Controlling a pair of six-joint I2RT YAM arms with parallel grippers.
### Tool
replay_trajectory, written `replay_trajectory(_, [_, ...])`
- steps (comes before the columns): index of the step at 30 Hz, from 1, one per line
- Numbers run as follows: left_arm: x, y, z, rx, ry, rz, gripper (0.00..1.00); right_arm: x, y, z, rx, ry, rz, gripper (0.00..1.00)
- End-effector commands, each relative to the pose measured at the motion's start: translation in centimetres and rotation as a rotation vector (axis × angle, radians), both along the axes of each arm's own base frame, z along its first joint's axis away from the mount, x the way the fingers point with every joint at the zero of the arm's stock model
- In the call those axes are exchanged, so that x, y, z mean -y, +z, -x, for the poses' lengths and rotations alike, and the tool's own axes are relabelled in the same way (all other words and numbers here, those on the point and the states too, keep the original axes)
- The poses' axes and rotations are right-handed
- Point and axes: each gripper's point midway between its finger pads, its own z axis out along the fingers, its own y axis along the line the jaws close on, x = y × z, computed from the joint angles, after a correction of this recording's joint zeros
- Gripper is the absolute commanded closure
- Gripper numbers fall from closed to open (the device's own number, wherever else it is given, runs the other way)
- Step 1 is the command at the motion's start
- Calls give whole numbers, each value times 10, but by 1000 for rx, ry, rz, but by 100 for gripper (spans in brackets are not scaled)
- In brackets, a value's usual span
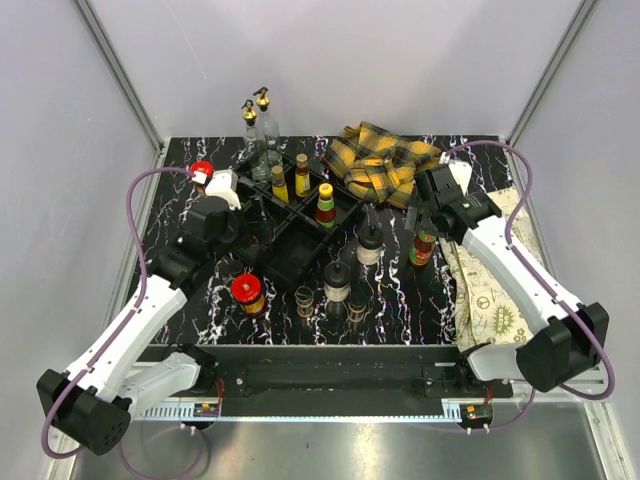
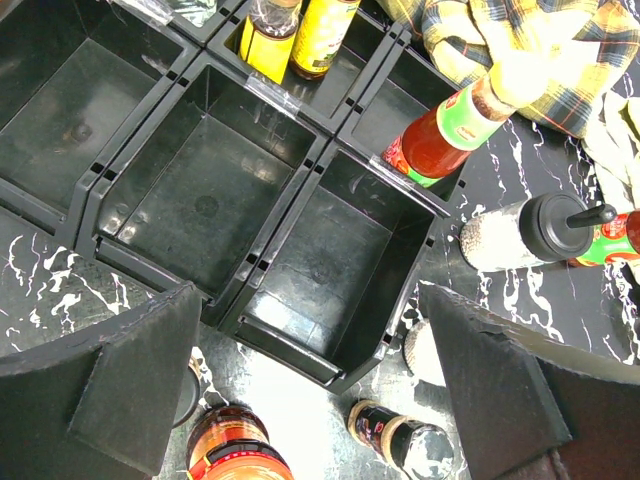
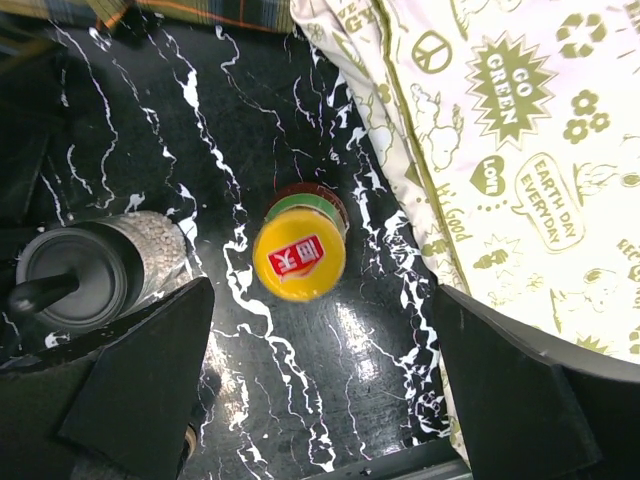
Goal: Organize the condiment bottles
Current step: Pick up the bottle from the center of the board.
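Observation:
My right gripper moves down and outward around the upright sauce bottle's yellow cap (image 3: 298,260) next, because the cap lies ahead of the open fingers in the wrist view.
The black divided tray (image 1: 292,250) holds two yellow-labelled bottles (image 1: 281,184) and a yellow-capped red sauce bottle (image 1: 326,205). Two clear gold-spouted bottles (image 1: 256,122) stand in its back-left compartment. A red-lidded jar (image 1: 247,292) and black-capped shakers (image 1: 337,281) stand in front. My left gripper (image 2: 310,400) is open and empty above the tray's near edge, with the red-lidded jar (image 2: 235,450) and a small dark shaker (image 2: 400,435) just below it. My right gripper (image 3: 320,390) is open and empty, above and just short of a yellow-capped sauce bottle (image 3: 298,258) that stands upright on the table.
The yellow plaid cloth (image 1: 380,160) lies at the back right beside the tray. A white printed cloth (image 3: 500,130) covers the table's right side. Another red-lidded jar (image 1: 202,170) stands at the far left. A black-capped shaker (image 3: 90,270) stands left of the yellow-capped bottle.

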Motion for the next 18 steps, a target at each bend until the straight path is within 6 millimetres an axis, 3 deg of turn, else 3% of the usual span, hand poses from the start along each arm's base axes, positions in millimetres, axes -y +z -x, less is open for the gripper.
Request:
replay_trajectory(1, [5,18,-4,54,-13,30,1,-5,-5,-16,24,-16,-37,2])
replay_trajectory(8, [7,14,-5,39,-20,31,1,-10,-12,-35,22,-2,-52,14])
replay_trajectory(18, [10,10,-5,28,-31,36,1,-9,-22,-39,-3,-9,-63,34])
